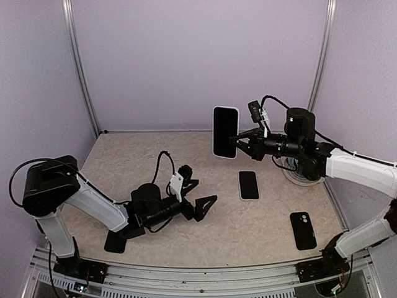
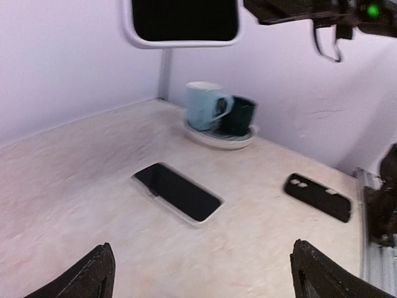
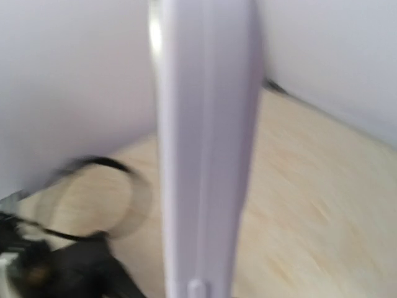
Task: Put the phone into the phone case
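Observation:
My right gripper should next go down, tilt the phone (image 1: 225, 131) flat onto the bare tabletop (image 1: 223, 185) beside the other phone and let it go, as that spot is below the gripper.
My right gripper (image 1: 236, 139) is shut on a white-edged phone (image 1: 225, 131) with a black face and holds it upright, high above the back of the table. Its white side edge fills the blurred right wrist view (image 3: 205, 155), where my fingers are hidden. A second white-edged phone (image 1: 249, 185) lies flat mid-table, black face up; it also shows in the left wrist view (image 2: 178, 192). My left gripper (image 1: 200, 194) is open and empty, low over the table and to the left of the second phone. Its fingertips (image 2: 99, 273) frame bare table short of the second phone.
A black case or phone back with camera holes (image 1: 303, 230) lies front right, also in the left wrist view (image 2: 318, 197). A light blue mug (image 2: 205, 105) and a dark mug (image 2: 242, 115) stand on a plate (image 2: 220, 141) by the right wall.

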